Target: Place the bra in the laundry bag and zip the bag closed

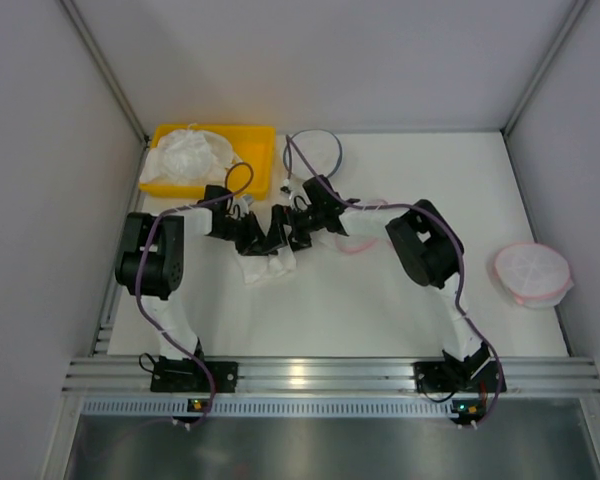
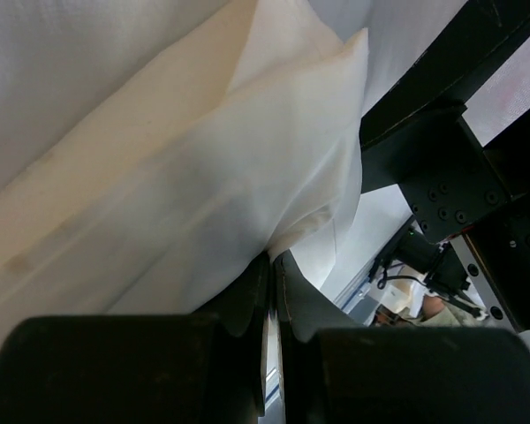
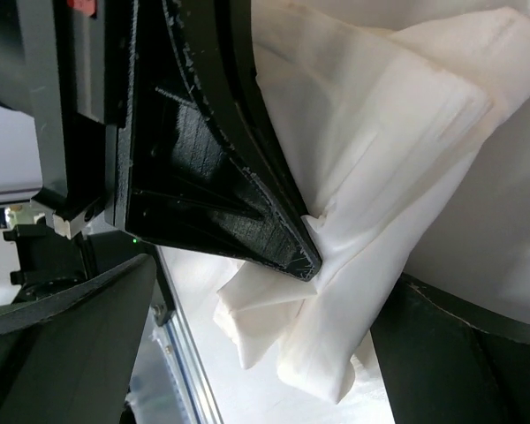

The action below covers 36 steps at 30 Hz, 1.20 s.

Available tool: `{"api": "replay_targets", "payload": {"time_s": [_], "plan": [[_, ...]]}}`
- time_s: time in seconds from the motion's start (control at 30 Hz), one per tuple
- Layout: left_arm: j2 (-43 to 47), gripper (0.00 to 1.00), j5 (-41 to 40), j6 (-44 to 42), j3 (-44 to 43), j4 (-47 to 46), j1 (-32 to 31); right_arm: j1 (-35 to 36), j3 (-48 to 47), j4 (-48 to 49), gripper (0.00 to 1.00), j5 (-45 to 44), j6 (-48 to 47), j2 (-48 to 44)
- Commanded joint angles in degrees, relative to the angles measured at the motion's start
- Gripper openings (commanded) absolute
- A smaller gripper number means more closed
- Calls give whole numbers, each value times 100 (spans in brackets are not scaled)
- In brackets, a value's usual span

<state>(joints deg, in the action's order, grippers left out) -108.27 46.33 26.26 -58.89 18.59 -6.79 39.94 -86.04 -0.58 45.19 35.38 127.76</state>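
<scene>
The white cloth's bunched fold (image 1: pixel 284 261) (image 3: pixel 357 287) stands between my right gripper's spread fingers, beside the end of the left gripper. So my right gripper next needs to ease those fingers farther over it and close from both sides.
The bra (image 1: pixel 268 267) is a bunch of white fabric on the table's middle left, right under both grippers. My left gripper (image 1: pixel 254 238) is shut on a fold of it; in the left wrist view the fingertips (image 2: pixel 274 261) pinch the bra (image 2: pixel 203 177) with almost no gap. My right gripper (image 1: pixel 292 232) stands open just to the right. In the right wrist view the bra (image 3: pixel 380 177) hangs between its wide-spread fingers (image 3: pixel 79 353), untouched by either pad. The laundry bag (image 1: pixel 532 274), round, white, pink-rimmed, lies far right, away from both grippers.
A yellow bin (image 1: pixel 260 140) with white fabric sits at the back left. A round white bag with a dark rim (image 1: pixel 315 152) lies behind the grippers. A pink curved edge (image 1: pixel 360 248) shows under my right forearm. The left gripper's black finger (image 3: pixel 221 177) covers the upper left of the right wrist view.
</scene>
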Motion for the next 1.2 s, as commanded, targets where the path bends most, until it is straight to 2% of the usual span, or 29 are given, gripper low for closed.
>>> {"api": "replay_targets", "payload": {"time_s": [0.0,0.2,0.3,0.37,0.5,0.63,0.67,0.73,0.83,0.9,0.93,1.03,1.1,1.17], "plan": [[-194,0,315,186,-17,-286,90,154,-27,241,99,-406,-487,293],[-397,0,614,379,-35,-443,248,233,403,549,99,-335,-313,161],[-441,1,974,729,157,-908,257,259,833,1452,99,-344,152,135],[-423,2,1203,1028,264,-1329,257,303,887,1665,95,-335,302,196],[-423,2,1309,1118,352,-1455,292,426,1045,1974,89,-291,347,231],[-484,2,1300,1109,361,-1455,301,558,1054,2009,77,-335,321,275],[-485,2,1309,1109,361,-1463,301,567,1037,1974,68,-335,312,293],[-450,3,1335,1100,361,-1455,301,576,1028,1965,59,-335,303,337],[-327,6,1388,1048,370,-1455,301,567,1002,1904,37,-318,251,354],[-265,9,1432,1021,387,-1455,301,576,940,1790,28,-309,181,346],[-178,10,1475,1013,396,-1455,301,567,923,1746,17,-300,172,346],[86,20,1493,943,423,-1446,336,567,852,1535,0,-283,31,302],[418,32,1406,671,309,-1175,371,550,887,1456,0,-274,-83,223],[718,38,1222,207,160,-728,467,506,931,1438,0,-265,-145,65]]}}
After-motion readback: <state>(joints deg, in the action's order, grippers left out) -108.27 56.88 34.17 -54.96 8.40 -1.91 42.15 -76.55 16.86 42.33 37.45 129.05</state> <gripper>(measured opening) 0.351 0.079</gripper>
